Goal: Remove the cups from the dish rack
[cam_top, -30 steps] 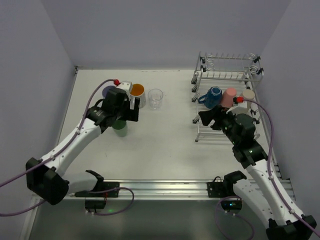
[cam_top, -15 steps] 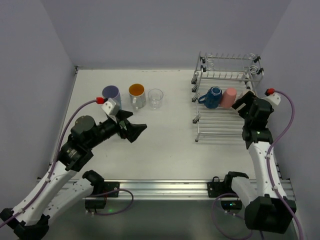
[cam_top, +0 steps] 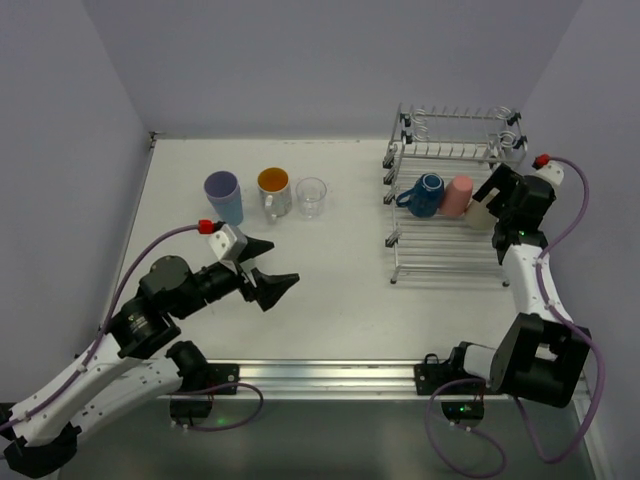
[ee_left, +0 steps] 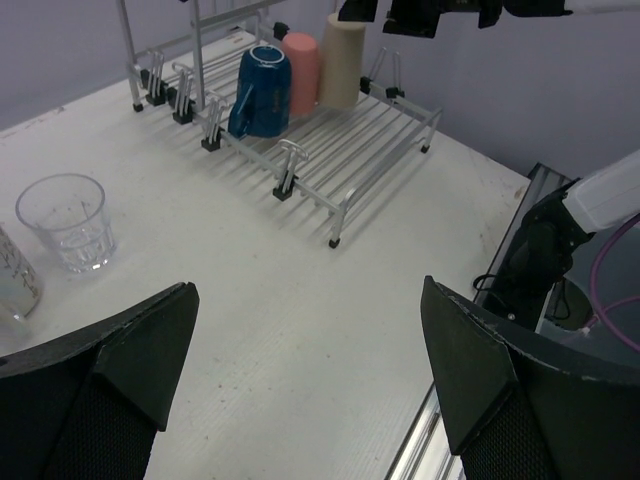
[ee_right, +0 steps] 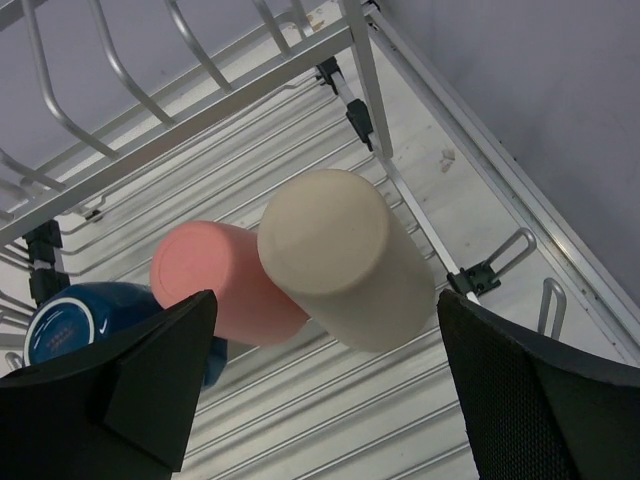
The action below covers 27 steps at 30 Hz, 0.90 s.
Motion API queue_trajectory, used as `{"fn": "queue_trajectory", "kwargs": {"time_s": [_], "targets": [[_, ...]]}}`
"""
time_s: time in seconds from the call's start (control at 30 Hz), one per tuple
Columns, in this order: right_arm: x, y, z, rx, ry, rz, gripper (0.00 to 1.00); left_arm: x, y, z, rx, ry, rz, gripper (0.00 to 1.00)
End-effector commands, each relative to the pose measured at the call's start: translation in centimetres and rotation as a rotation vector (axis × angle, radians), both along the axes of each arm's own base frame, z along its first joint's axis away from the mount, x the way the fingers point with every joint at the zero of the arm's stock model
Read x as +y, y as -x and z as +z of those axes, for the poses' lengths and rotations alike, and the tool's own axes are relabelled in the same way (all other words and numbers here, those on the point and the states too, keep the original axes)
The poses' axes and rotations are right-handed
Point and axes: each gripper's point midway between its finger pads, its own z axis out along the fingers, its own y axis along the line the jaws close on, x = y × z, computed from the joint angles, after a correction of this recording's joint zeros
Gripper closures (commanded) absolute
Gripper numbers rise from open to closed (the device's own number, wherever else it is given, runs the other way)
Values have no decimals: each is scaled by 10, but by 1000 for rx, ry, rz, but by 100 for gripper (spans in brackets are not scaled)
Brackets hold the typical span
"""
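Observation:
The beige cup's upturned base (cam_top: 486, 203) (ee_right: 332, 241) faces up between my open fingers, so my right gripper needs to come down around it, with one finger beside the pink cup.
The dish rack (cam_top: 440, 255) stands at the right of the table. On its lower tier lie a dark-blue mug (cam_top: 428, 193), a pink cup (cam_top: 457, 196) and a beige cup (ee_right: 345, 260), side by side. My right gripper (ee_right: 325, 390) hovers open just above the beige cup, its fingers either side of it, touching nothing. It is at the rack's right end (cam_top: 492, 200). A lavender tumbler (cam_top: 223, 197), an orange-inside white mug (cam_top: 273, 190) and a clear glass (cam_top: 311, 197) stand on the table at the left. My left gripper (cam_top: 272, 268) is wide open and empty over bare table in front of them.
The rack's upper tier carries a coiled wire holder (cam_top: 460, 122) above the cups. The right wall is close behind the rack. A metal rail (cam_top: 330, 375) runs along the near table edge. The clear glass (ee_left: 65, 220) is beyond my left fingers.
My left arm pulled back from the cups on the table toward the near side. My right arm swung to the rack's right end and its jaws opened wider.

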Motion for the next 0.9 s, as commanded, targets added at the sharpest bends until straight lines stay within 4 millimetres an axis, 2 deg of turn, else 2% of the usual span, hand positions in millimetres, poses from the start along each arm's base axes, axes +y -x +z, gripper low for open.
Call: {"fn": "queue_trajectory", "kwargs": {"time_s": [0.0,0.23,0.47,0.77,0.8,0.87], "targets": [[-2,-21,40,-103,97,77,6,4,1,7,-44,5,21,0],[-7,-33,24,-41,140,96,9,3,4,8,-49,5,17,0],[-15,-47,-1,22,132,82,16,2,1,4,-41,-8,28,0],[-20,-54,-13,13,131,62,22,2,-4,0,-36,-19,47,0],[-21,-54,-15,13,135,56,23,3,-5,-1,-36,-20,55,0],[-24,-50,-15,6,154,42,34,3,-7,-2,-34,-23,61,0]]}}
